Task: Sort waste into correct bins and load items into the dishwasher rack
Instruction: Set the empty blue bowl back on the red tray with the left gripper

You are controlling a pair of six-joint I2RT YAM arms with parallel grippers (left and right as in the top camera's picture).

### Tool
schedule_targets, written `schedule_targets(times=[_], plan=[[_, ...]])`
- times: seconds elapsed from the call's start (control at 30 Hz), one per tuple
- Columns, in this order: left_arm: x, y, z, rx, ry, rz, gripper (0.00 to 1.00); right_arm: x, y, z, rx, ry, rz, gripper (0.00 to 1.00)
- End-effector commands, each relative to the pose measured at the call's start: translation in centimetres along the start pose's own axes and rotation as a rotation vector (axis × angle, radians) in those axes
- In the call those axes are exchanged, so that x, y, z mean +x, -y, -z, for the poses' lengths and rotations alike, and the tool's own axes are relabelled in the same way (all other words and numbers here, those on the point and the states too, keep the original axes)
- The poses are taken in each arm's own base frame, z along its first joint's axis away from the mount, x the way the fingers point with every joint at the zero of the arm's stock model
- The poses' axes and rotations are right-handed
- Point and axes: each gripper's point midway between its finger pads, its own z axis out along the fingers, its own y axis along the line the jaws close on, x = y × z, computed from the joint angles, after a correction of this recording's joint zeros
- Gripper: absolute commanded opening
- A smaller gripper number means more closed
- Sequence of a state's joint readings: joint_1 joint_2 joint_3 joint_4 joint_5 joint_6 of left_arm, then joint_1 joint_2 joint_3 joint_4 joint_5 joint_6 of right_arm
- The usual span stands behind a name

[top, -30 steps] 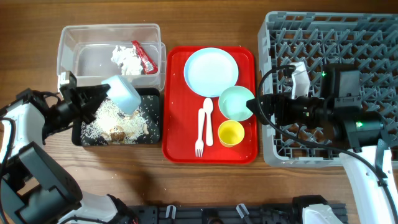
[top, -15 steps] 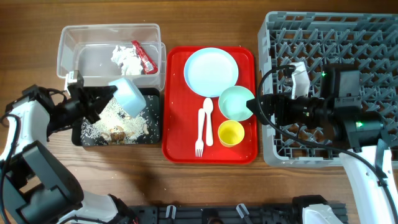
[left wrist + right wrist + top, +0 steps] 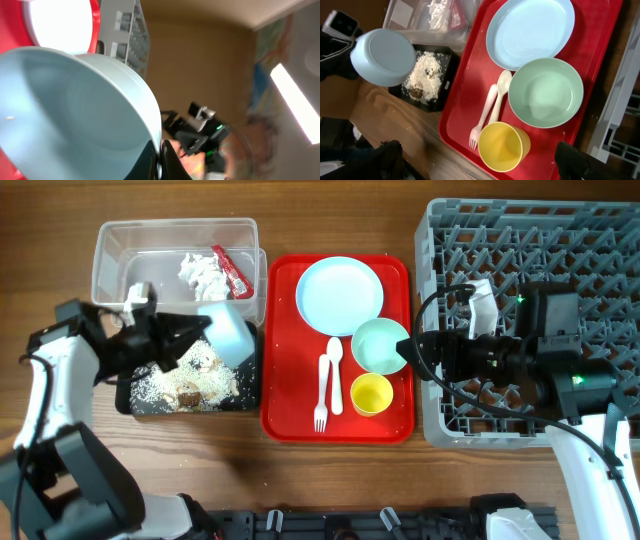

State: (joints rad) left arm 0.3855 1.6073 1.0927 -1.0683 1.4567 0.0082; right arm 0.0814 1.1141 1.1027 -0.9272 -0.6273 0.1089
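My left gripper holds the bowl, which is empty, so it should swing over the bare part of the red tray by the fork, turn the bowl upright, lower it and release it.
My left gripper (image 3: 203,334) is shut on the rim of the light blue bowl (image 3: 228,335), held tilted above the right end of the black tray (image 3: 126,399), which holds rice crumbs and brown scraps (image 3: 190,388). In the left wrist view the jaws (image 3: 160,161) pinch the bowl's rim (image 3: 75,110). The clear tub (image 3: 150,240) holds the tissue (image 3: 203,275) and the wrapper (image 3: 231,270). My right gripper (image 3: 479,147) is open and empty, over the rack's left edge beside the mint bowl (image 3: 380,345). The plate (image 3: 340,292), yellow cup (image 3: 371,394), fork (image 3: 321,395) and spoon (image 3: 334,368) lie on the red tray.
The red tray (image 3: 285,395) sits between the bins and the grey rack (image 3: 560,240) at the right. The right arm's body covers the rack's middle. Bare wooden table (image 3: 200,470) runs along the front.
My left gripper has carried the light blue bowl to the right, from the black tray's middle to its right end. The right arm has not moved.
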Motion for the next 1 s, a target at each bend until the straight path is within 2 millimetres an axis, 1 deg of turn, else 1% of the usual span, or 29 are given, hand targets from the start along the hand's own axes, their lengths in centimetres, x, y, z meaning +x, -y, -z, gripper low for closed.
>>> schedule_targets(times=[0.0, 0.03, 0.13, 0.27, 0.33, 0.4, 0.53, 0.6, 0.7, 0.83, 0.97], plan=[[0.5, 0.4, -1.9, -0.152, -0.039, -0.064, 0.04, -0.8, 0.0, 0.2, 0.008, 0.018, 0.011, 1.00], [0.7, 0.2, -2.9, -0.190, -0.053, -0.078, 0.04, -0.8, 0.0, 0.2, 0.008, 0.018, 0.010, 1.00], [0.7, -1.4, -5.7, -0.376, -0.044, -0.094, 0.04, -0.8, 0.0, 0.2, 0.008, 0.019, 0.011, 1.00], [1.7, -2.5, -10.8, -0.526, -0.061, -0.253, 0.04, -0.8, 0.0, 0.2, 0.008, 0.018, 0.011, 1.00], [2.5, -3.8, -13.2, -0.644, -0.044, -0.336, 0.04, -0.8, 0.0, 0.2, 0.008, 0.018, 0.011, 1.00], [3.3, -5.0, -14.6, -0.761, -0.022, -0.425, 0.04, -0.8, 0.0, 0.2, 0.008, 0.019, 0.012, 1.00], [4.4, -7.5, -16.1, -0.999, 0.056, -0.579, 0.04, -0.8, 0.0, 0.2, 0.008, 0.020, 0.013, 1.00], [4.9, -8.5, -16.7, -1.081, 0.088, -0.641, 0.04, -0.8, 0.0, 0.2, 0.008, 0.020, 0.013, 1.00], [5.7, -9.8, -17.5, -1.160, 0.095, -0.714, 0.04, -0.8, 0.0, 0.2, 0.009, 0.019, 0.012, 1.00], [5.9, -11.8, -17.8, -1.242, 0.138, -0.711, 0.04, -0.8, 0.0, 0.2, 0.008, 0.019, 0.012, 1.00], [5.7, -13.3, -17.8, -1.289, 0.154, -0.684, 0.04, -0.8, 0.0, 0.2, 0.008, 0.018, 0.011, 1.00]])
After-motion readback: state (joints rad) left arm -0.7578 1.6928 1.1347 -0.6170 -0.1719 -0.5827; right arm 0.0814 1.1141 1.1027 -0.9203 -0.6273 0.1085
